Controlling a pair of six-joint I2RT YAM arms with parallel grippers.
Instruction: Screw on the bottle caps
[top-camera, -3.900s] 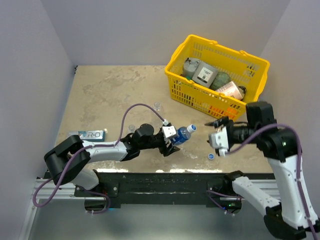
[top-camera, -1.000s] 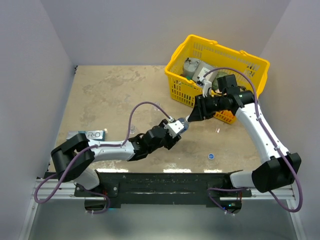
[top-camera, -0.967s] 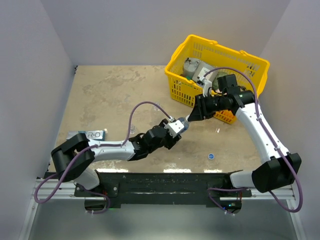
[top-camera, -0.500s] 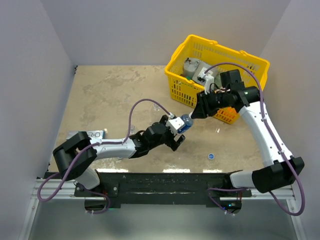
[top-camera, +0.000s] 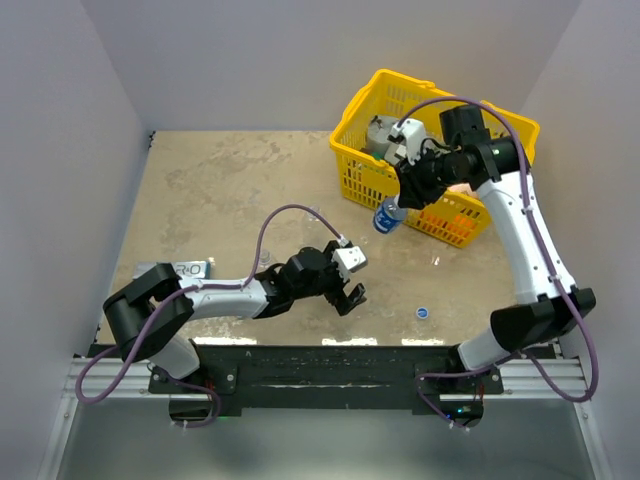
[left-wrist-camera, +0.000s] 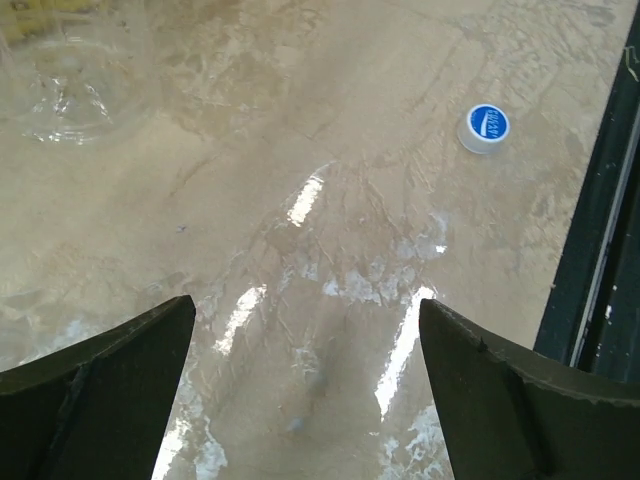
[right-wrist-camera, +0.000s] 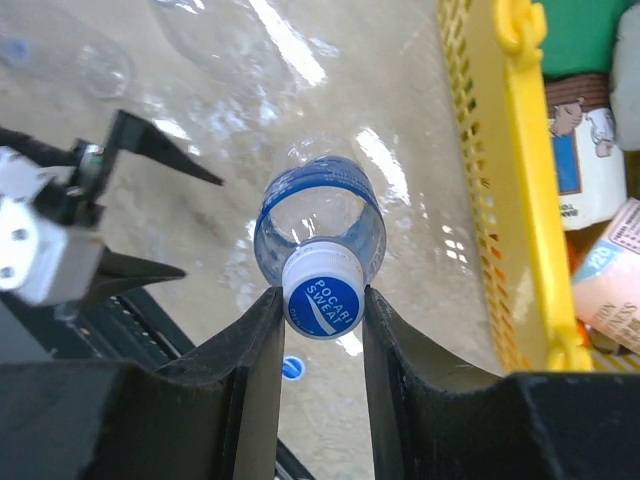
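The bottle is still hanging, so my right gripper should next lower it until it stands on the bare tabletop (top-camera: 388, 250) (right-wrist-camera: 400, 207) beside the basket below, and then let go of the cap.
My right gripper (right-wrist-camera: 320, 300) is shut on the blue-and-white cap (right-wrist-camera: 322, 293) that sits on the neck of the blue-labelled bottle (right-wrist-camera: 320, 215). That bottle (top-camera: 388, 216) hangs above the table beside the basket, under the right gripper (top-camera: 403, 200). My left gripper (top-camera: 350, 297) is low over the table, apart from the bottle; its jaws (left-wrist-camera: 305, 302) stand wide open and hold nothing. A loose blue cap (left-wrist-camera: 483, 127) lies on the table (top-camera: 423, 313). Two clear unlabelled bottles (right-wrist-camera: 215, 30) (right-wrist-camera: 85, 60) show faintly; one (left-wrist-camera: 65, 80) is ahead of the left gripper.
A yellow basket (top-camera: 355, 180) with cans and packets stands at the back right, close to the hanging bottle. A blue-and-white flat packet (top-camera: 178, 269) lies at the left. The black base rail (top-camera: 330, 362) runs along the near edge.
My left gripper has opened, let go of the labelled bottle and drawn back. The right arm has carried the bottle by its cap up and back towards the basket.
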